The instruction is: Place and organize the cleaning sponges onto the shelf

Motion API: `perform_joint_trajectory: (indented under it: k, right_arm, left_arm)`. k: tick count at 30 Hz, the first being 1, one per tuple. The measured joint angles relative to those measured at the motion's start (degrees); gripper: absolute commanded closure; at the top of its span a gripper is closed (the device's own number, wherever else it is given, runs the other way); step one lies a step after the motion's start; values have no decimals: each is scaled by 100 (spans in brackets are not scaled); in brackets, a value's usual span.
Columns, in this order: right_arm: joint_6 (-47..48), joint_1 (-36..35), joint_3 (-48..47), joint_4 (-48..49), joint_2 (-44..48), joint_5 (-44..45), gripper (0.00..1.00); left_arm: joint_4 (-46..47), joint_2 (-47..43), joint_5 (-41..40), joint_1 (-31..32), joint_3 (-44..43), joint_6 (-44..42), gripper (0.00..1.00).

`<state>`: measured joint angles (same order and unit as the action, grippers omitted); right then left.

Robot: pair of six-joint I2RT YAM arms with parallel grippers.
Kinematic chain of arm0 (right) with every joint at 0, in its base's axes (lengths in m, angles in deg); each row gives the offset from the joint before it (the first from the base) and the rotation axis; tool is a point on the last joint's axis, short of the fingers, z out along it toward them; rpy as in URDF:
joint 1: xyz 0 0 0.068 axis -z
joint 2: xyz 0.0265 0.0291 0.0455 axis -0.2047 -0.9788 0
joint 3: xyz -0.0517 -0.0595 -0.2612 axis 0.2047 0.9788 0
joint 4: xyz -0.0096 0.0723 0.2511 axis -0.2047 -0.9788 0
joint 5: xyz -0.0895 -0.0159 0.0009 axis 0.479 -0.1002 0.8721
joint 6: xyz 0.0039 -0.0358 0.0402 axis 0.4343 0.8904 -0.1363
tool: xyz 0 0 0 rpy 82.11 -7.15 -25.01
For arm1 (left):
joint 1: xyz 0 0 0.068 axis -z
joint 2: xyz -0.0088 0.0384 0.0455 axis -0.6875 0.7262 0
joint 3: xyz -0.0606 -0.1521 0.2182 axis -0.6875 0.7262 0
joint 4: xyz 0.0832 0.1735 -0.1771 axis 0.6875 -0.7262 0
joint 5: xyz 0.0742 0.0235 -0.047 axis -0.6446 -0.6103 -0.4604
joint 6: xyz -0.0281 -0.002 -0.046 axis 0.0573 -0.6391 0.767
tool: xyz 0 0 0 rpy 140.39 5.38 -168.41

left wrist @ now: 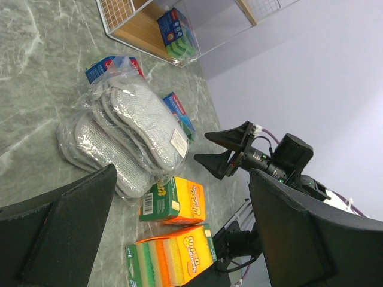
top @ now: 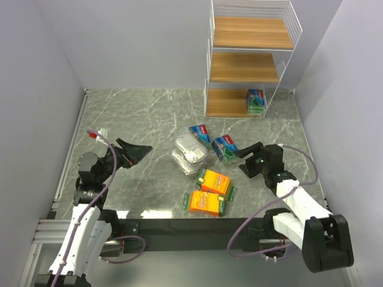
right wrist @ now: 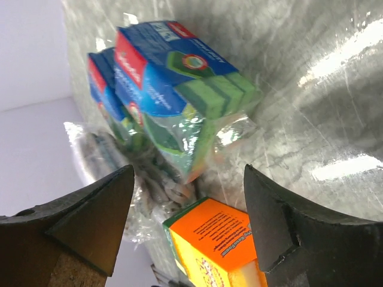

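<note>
The robot's right gripper will next move onto the clear wrapper edge (top: 231, 159) (right wrist: 230, 135), toward the green end of the nearer blue-and-green pack, since loose film sticks out past the sponges.
The shelf (top: 251, 60) stands at the back right, with one blue-and-green pack (top: 256, 100) on its lowest board. On the table lie two blue-and-green packs (top: 201, 134) (top: 225, 147), two silvery grey packs (top: 190, 154) stacked together, and two orange packs (top: 215, 181) (top: 206, 202). My right gripper (top: 246, 152) is open and empty, just right of the nearer blue-and-green pack (right wrist: 179, 84), with an orange pack (right wrist: 221, 245) below it. My left gripper (top: 139, 150) is open and empty, left of the silvery packs (left wrist: 131, 131).
Grey walls close in the table on the left, back and right. The table's front edge (top: 179, 224) runs just below the orange packs. The shelf's two upper boards (top: 244, 66) hold nothing.
</note>
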<state>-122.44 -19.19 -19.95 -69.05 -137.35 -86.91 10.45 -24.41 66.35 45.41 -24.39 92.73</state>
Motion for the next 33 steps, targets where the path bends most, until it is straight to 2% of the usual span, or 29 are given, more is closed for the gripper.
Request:
perform_joint_trajectory:
  k: [8, 12, 18, 21, 22, 25, 33]
  right_arm:
    - [-162, -345, -101, 308, -780, -28, 24]
    - [-289, -389, -144, 658, -1268, -9, 31]
    - [-466, -433, -144, 1019, -1478, 170, 46]
    - [-518, -437, -144, 1119, -1515, 275, 68]
    - [-546, -437, -146, 1167, -1526, 299, 81]
    - [-575, -437, -210, 1325, -1646, 319, 100]
    - [-610, -435, -278, 1626, -1867, 236, 100]
  left_arm:
    - [-13, -20, -2, 0, 0, -7, 0]
    - [-24, -42, 0, 0, 0, -7, 0]
    - [-105, -52, -2, 0, 0, -11, 0]
    - [-111, -50, -2, 0, 0, -9, 1]
    - [-111, -50, -2, 0, 0, -9, 0]
    - [-103, -48, 0, 0, 0, -7, 1]
    - [-133, -39, -2, 0, 0, -13, 0]
